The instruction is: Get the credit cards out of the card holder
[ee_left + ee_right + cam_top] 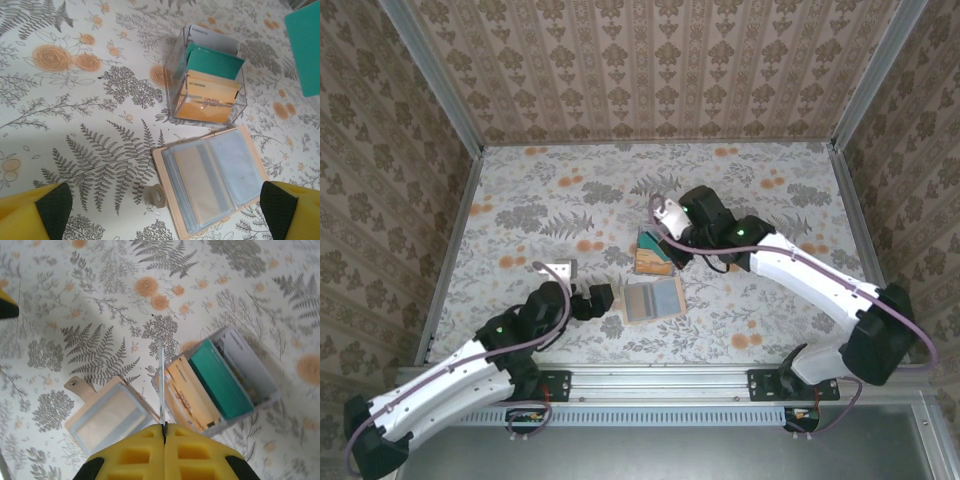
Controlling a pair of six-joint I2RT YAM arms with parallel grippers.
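The cards in the box are grouped by colour, so my right gripper next needs to turn its card in line with the standing teal cards and lower it beside them to release.
The card holder [212,180] lies open on the table, its tan edge framing clear sleeves, and a tan card [197,182] shows through one sleeve. It also lies in front of the arms [653,298] and at the lower left of the right wrist view [107,415]. My right gripper [164,427] is shut on a teal-green credit card [305,47], seen edge-on [161,385] above the near wall of a clear box [220,382]. Teal [215,62] and orange-tan [210,92] cards stand in that box. My left gripper [165,215] is open, low beside the holder's left side.
The clear plastic box [653,256] stands just behind the holder, under the right gripper [665,240]. A round tan snap tab [157,196] sticks out from the holder's left edge. Patterned walls enclose the floral table [540,200] on three sides.
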